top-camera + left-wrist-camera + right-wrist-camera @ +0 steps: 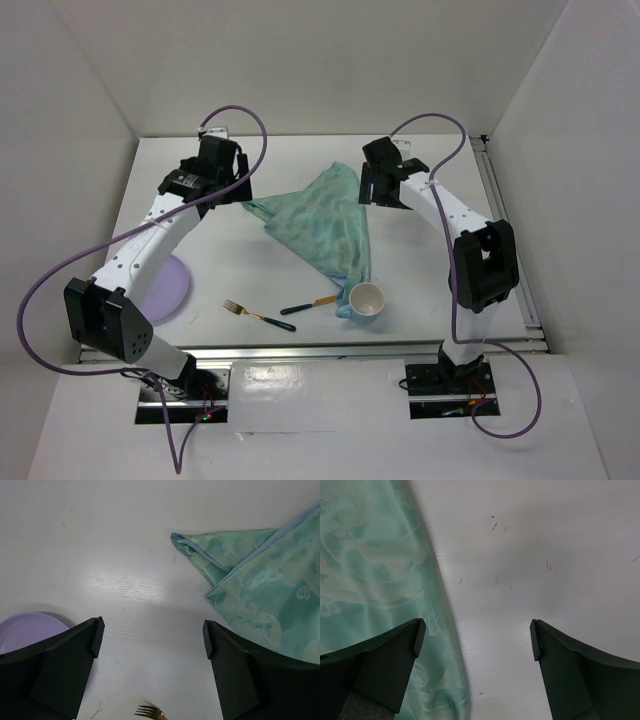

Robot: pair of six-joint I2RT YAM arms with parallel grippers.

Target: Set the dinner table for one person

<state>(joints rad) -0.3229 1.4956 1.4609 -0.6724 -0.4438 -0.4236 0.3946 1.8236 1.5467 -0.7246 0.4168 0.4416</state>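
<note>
The mat's bunched end by the cup [367, 300] lies below and back from my right gripper, so my right gripper moves back and down onto it next.
The white dinner table [290, 160] carries a crumpled teal patterned cloth mat [325, 222] in its middle. A lilac plate [168, 287] lies at the near left, partly under my left arm. A gold fork [245, 312], a dark-handled knife [305, 305] and a light blue cup with a white inside [367, 300] lie near the front. My left gripper [230, 190] hovers open and empty just left of the mat's left corner [200, 550]. My right gripper [377, 188] hovers open and empty over the mat's right edge [440, 630].
White walls enclose the table on three sides. Metal rails [505, 230] run along the right and front edges. In the left wrist view the plate [27, 629] and the fork tines [149, 712] show near the left gripper [152, 637].
</note>
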